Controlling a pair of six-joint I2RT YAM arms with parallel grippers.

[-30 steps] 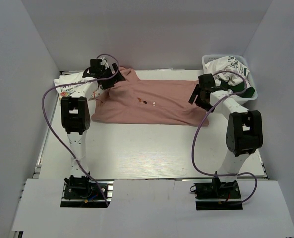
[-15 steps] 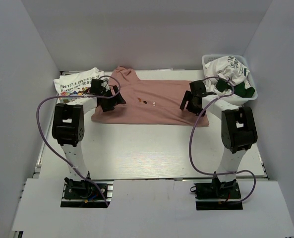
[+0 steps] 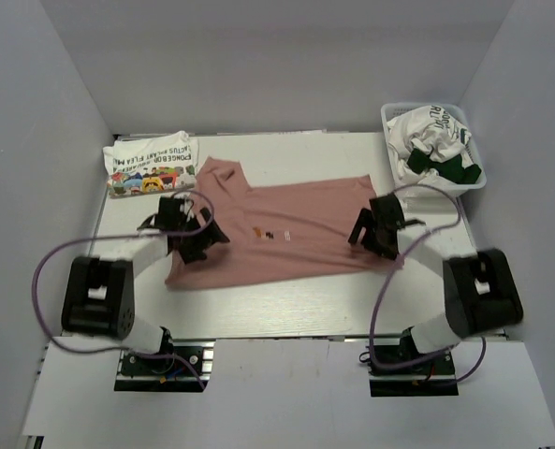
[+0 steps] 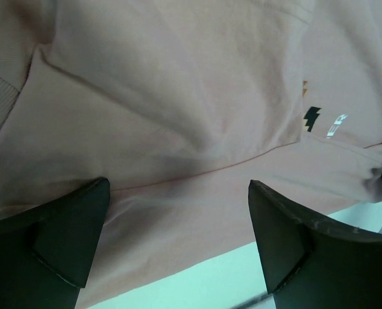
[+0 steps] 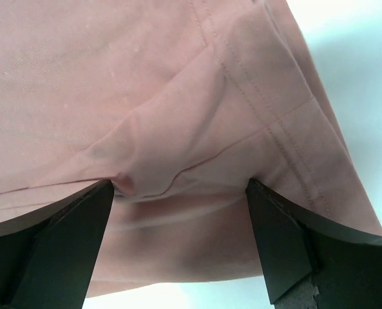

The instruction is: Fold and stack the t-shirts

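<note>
My left gripper lifts away from my base next, then lowers onto the pink shirt's far sleeve tip beside the folded white t-shirt (image 3: 151, 164).
A dusty-pink t-shirt (image 3: 286, 234) with a small pixel print lies flat across the middle of the table, folded lengthwise. My left gripper (image 3: 198, 238) hovers low over its left end, jaws open, with pink cloth (image 4: 178, 96) spread beneath and nothing pinched between the fingers (image 4: 68, 238). My right gripper (image 3: 374, 230) is over the shirt's right end, also open above the hemmed fabric (image 5: 145, 96). A folded white t-shirt (image 3: 151, 164) with a colourful cartoon print rests at the far left. More t-shirts, white with dark green lettering (image 3: 429, 131), are bunched in the basket.
A white plastic lattice basket (image 3: 387, 114) stands at the far right corner, with a dark green piece (image 3: 460, 170) among its clothes. White walls enclose the table on three sides. Purple cables loop from both arms near the front edge.
Both arms have drawn back toward the near edge and lowered. The pink shirt has come with them, from the far side to the table's middle. The right jaws have widened slightly.
</note>
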